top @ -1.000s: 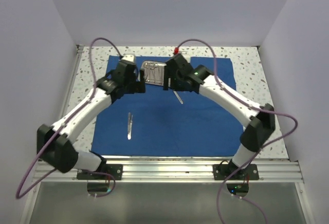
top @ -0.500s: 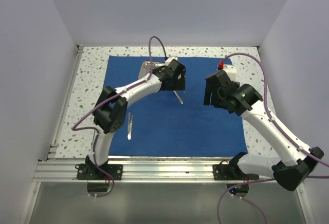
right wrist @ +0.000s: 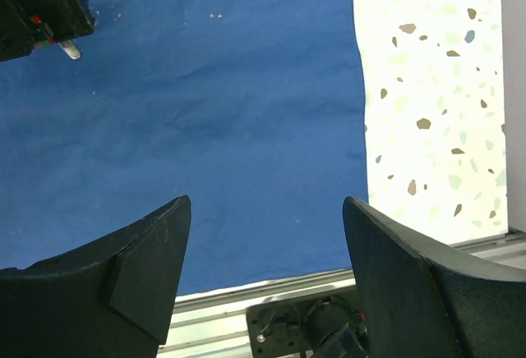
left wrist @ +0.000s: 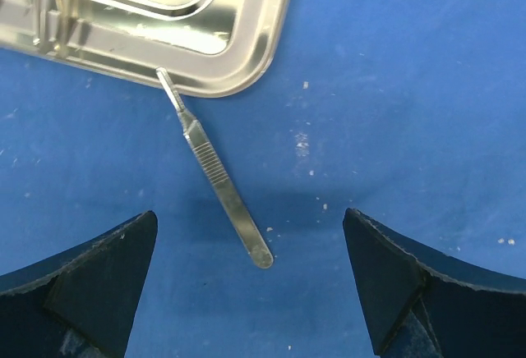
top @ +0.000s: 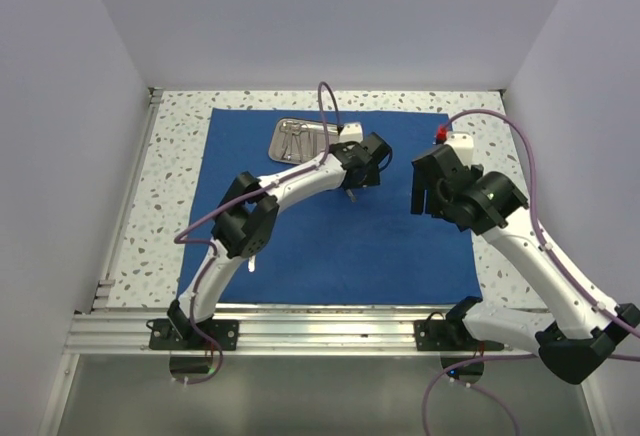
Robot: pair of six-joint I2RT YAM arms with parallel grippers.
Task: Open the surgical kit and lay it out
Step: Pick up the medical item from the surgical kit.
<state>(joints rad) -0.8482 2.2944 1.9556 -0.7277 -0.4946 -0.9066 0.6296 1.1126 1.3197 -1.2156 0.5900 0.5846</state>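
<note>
The part of the slim steel tool's handle by its ridges lies clear of the tray's rim, so the left gripper next needs to move down toward the cloth, onto that part.
The royal-blue cloth [top: 330,236] lies spread flat on the table. The steel tray [top: 297,141] sits at its far middle with ring-handled instruments inside; its corner also shows in the left wrist view [left wrist: 238,54]. A slim flat steel tool [left wrist: 218,173] lies on the cloth, its thin tip touching the tray's rim. My left gripper [top: 362,169] hovers over it, open and empty, and the tool's blunt end lies between the fingers [left wrist: 90,280]. My right gripper [top: 430,184] is open and empty above the cloth's right part [right wrist: 205,128].
Speckled tabletop [right wrist: 436,95] borders the cloth on the right. An aluminium rail [right wrist: 246,305] runs along the near edge. The left arm's elbow [top: 248,224] hangs over the cloth's left part. The left gripper shows in the right wrist view [right wrist: 37,5].
The left arm swung right from beside the tray to over the slim tool. The right arm drew back from the tray to the right side of the cloth.
</note>
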